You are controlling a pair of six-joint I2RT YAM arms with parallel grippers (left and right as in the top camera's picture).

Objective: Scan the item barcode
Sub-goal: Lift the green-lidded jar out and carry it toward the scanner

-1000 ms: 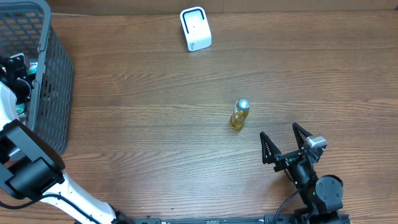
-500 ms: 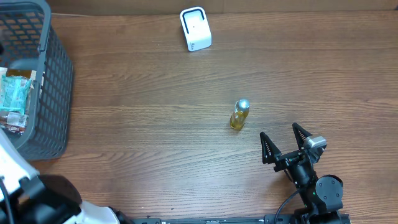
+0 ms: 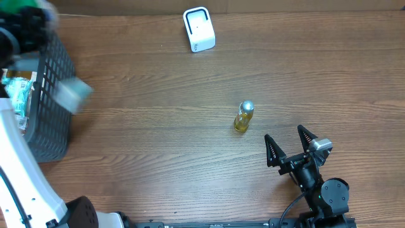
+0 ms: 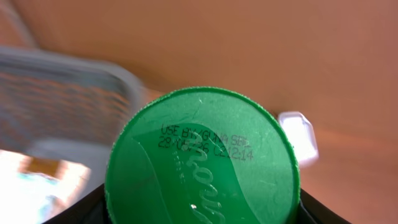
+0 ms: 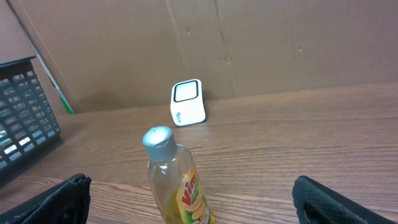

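Observation:
Next, my left gripper should move across and down to free the jar, as the bare tabletop by the bottle lies below, to its right in the overhead view.
A round green lid (image 4: 202,162) with a printed use-by date fills the left wrist view. It is the top of a container held in my left gripper (image 4: 202,214), whose dark jaws press on both sides of it. From overhead this arm is a blur over the basket's far corner, with a green patch (image 3: 25,7) showing. No barcode shows. The white scanner (image 3: 199,29) stands at the table's far edge. My right gripper (image 3: 286,137) rests open at the near right, its fingers (image 5: 62,199) wide apart and empty.
A grey mesh basket (image 3: 54,95) with packets inside stands at the left edge. A small yellow dish-soap bottle (image 3: 243,117) with a silver cap stands upright mid-table, just ahead of the right gripper. Brown cardboard walls the back.
My left arm has lifted out of the basket and swung to its far corner with the green-lidded container. The right arm and the bottle have not moved.

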